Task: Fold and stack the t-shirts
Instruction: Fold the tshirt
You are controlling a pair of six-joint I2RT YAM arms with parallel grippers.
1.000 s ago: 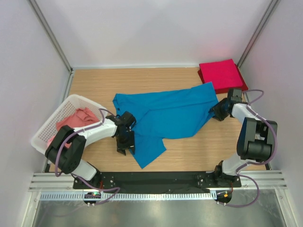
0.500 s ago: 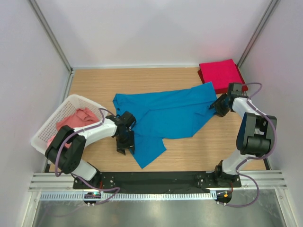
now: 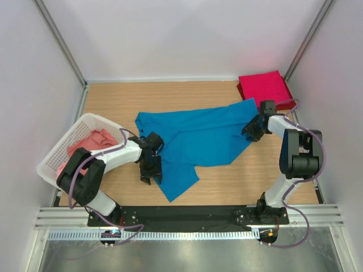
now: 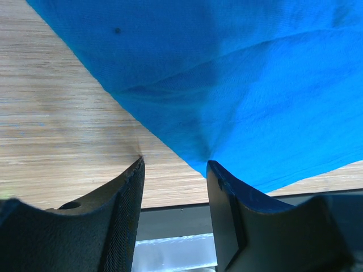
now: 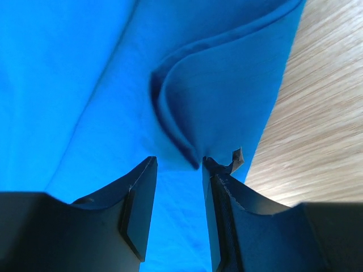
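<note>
My right gripper moves slightly toward the shirt's edge by the wood next, then pinches the raised fold [image 3: 245, 135].
A bright blue t-shirt [image 3: 198, 139] lies spread and rumpled on the wooden table. It also shows in the left wrist view [image 4: 238, 73] and the right wrist view [image 5: 85, 85]. My left gripper [image 3: 149, 170] is at its left lower edge. In the left wrist view this gripper [image 4: 174, 170] is open, and the shirt's edge reaches the right fingertip [image 4: 218, 173]. My right gripper [image 3: 251, 129] is over the shirt's right edge. It is open [image 5: 178, 164], with a raised fold [image 5: 170, 122] just ahead of its tips. A crimson red t-shirt [image 3: 264, 89] lies folded at the back right.
A white lattice basket [image 3: 57, 156] stands at the left edge and holds salmon pink shirts [image 3: 91, 141]. Metal frame posts stand at the back corners. The black base rail [image 3: 187, 215] runs along the near edge.
My right gripper has moved slightly left over the blue shirt's right edge. The left gripper has stayed almost still.
</note>
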